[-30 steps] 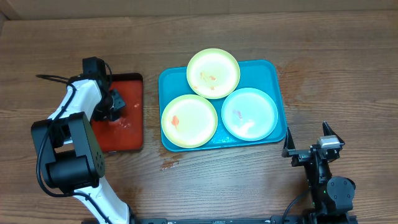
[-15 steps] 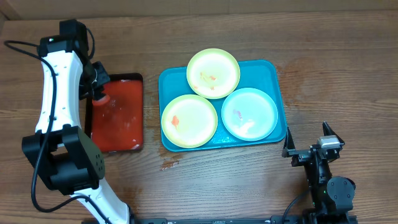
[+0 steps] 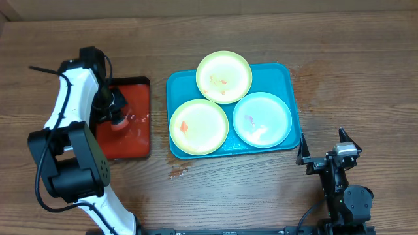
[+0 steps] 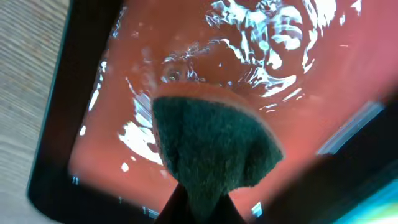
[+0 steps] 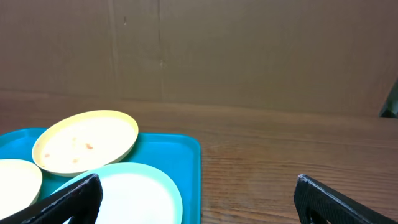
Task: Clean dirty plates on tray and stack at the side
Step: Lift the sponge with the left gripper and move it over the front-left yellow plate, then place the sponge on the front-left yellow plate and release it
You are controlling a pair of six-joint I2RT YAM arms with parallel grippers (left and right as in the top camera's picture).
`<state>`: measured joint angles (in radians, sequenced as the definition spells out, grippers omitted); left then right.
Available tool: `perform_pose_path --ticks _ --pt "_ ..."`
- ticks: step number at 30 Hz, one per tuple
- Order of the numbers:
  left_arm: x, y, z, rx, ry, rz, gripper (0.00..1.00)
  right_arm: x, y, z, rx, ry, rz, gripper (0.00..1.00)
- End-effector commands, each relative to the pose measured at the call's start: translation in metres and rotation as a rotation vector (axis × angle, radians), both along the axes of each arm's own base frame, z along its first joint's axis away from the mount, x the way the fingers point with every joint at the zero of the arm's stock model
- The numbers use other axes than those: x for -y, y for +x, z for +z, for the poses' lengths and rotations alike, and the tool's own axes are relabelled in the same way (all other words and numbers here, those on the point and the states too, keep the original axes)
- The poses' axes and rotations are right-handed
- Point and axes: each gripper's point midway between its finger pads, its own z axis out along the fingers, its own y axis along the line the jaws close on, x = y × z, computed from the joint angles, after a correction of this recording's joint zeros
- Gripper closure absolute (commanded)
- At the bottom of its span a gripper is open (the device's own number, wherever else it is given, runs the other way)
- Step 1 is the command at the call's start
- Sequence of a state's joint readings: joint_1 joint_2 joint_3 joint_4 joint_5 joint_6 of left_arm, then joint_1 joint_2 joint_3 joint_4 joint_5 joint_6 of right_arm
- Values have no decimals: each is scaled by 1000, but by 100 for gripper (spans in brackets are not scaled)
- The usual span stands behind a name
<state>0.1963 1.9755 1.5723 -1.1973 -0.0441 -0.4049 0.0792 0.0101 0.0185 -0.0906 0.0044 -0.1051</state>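
Observation:
I will swing my left gripper onto the front yellow plate's middle (image 3: pixel 200 128) and release the sponge, as that smeared plate lies to its right in the overhead view.
Three plates lie on the turquoise tray (image 3: pixel 287 78): a yellow plate (image 3: pixel 224 76) at the back with orange smears, a yellow plate (image 3: pixel 198 126) at the front left with an orange smear, and a pale mint plate (image 3: pixel 262 119) at the front right. My left gripper (image 3: pixel 115 112) is shut on a sponge (image 4: pixel 211 152) with a dark green scouring face, held over the wet red tray (image 3: pixel 134 130). My right gripper (image 3: pixel 326 156) is open and empty, near the tray's front right corner. In the right wrist view the mint plate (image 5: pixel 134 196) and back yellow plate (image 5: pixel 84 142) show.
The red black-rimmed tray (image 4: pixel 205 62) holds rippling water, left of the turquoise tray. A wet stain (image 3: pixel 177 172) marks the wooden table in front of the tray. A cardboard wall (image 5: pixel 199 50) stands behind the table.
My left arm rose over the red tray with the sponge. The right arm has not moved.

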Motion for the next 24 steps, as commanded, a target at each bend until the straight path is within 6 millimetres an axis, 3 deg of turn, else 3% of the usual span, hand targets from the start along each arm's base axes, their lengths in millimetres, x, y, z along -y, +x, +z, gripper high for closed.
perform_pose_path --ticks 1,4,6,9,13,15,19,24 --pt "28 33 71 207 -111 -120 96 0 0 -2 3 0 -2 0" --pt "76 37 112 329 -269 -264 96 0 0 -2 3 0 -2 0" --pt "100 31 123 346 -307 -338 96 0 0 -2 3 0 -2 0" --pt "136 17 122 295 -330 -429 96 0 0 -2 3 0 -2 0" --pt "189 0 96 226 -357 -534 96 0 0 -2 3 0 -2 0" --pt "206 -4 76 205 -334 -540 96 0 0 -2 3 0 -2 0" --pt "225 -10 29 194 -224 -481 96 0 0 -2 3 0 -2 0" --pt "246 -14 -11 252 -161 -417 96 0 0 -2 3 0 -2 0"
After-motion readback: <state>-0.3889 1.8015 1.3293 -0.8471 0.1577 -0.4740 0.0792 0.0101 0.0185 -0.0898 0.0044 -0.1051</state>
